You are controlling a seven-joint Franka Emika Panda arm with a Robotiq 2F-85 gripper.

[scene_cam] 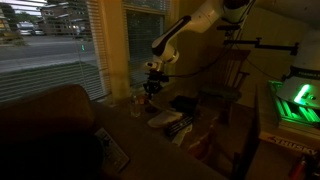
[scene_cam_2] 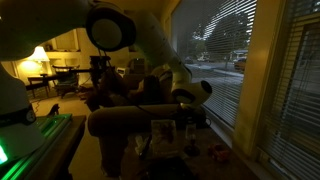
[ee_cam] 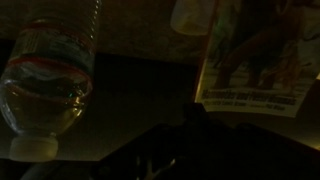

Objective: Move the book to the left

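My gripper still hangs above the table, so it should lower the book (ee_cam: pixel 245 105) a little toward the tabletop next and then release it.
The book (ee_cam: pixel 250 60) has a pale cover with a reddish-brown picture. It lies at the upper right of the wrist view, and it shows as a pale patch over the table in both exterior views (scene_cam: pixel 164 118) (scene_cam_2: pixel 162 131). My gripper (scene_cam: pixel 152 84) hangs just above the table, holding the book. In the wrist view the gripper (ee_cam: pixel 195 130) is only a dark shape below the book's lower edge. The scene is dark, but the gripper is shut on the book. It also shows in an exterior view (scene_cam_2: pixel 190 108).
A clear plastic water bottle (ee_cam: pixel 45 80) stands upright left of the book. A dark flat item (scene_cam: pixel 183 103) and a grey slab (scene_cam: pixel 178 128) lie near the book. A window with blinds (scene_cam: pixel 60 40) is behind the table. A padded chair (scene_cam_2: pixel 125 120) stands beside it.
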